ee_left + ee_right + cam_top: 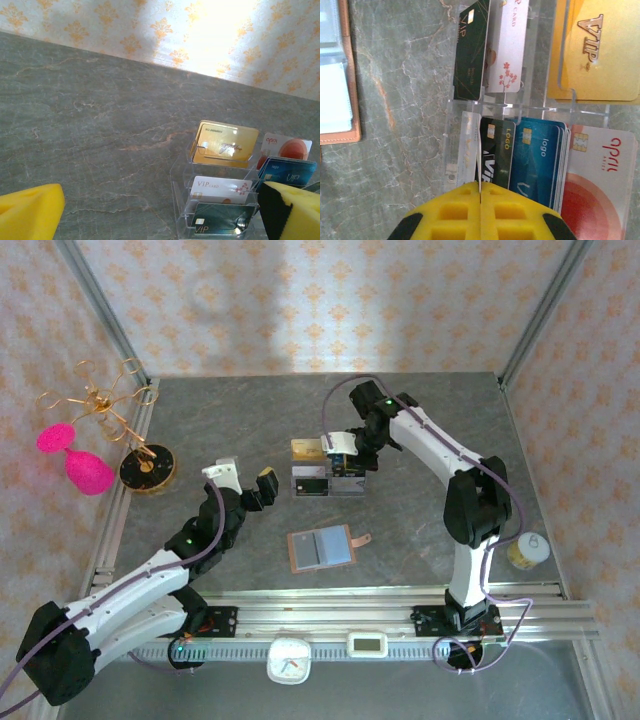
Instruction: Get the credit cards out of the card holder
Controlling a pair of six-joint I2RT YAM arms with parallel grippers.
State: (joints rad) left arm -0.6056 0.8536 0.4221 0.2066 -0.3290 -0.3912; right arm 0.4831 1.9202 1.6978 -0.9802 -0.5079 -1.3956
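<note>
The thin card's edge is right above the stand, close to the black card (496, 150), so my right gripper should next lower the card into the stand and let it go.
The card holder (320, 548), a pinkish-tan wallet, lies open on the table with its bluish sleeves up; its edge shows at the left of the right wrist view (342, 75). My right gripper (480, 187) (345, 460) is shut on a thin pale credit card (478, 150) seen edge-on. The card is right above a slot of the clear acrylic stand (325, 478), beside a black card (496, 150). My left gripper (245, 480) (162, 215) hangs open and holds nothing, left of the stand.
The stand holds gold (226, 144), white (220, 189), dark green (220, 220), black, blue (287, 172) and red-white (287, 147) cards. A gold wire rack (100, 405), pink shapes (85, 470) and a black disc (148, 468) sit far left. A small jar (527, 550) stands at the right.
</note>
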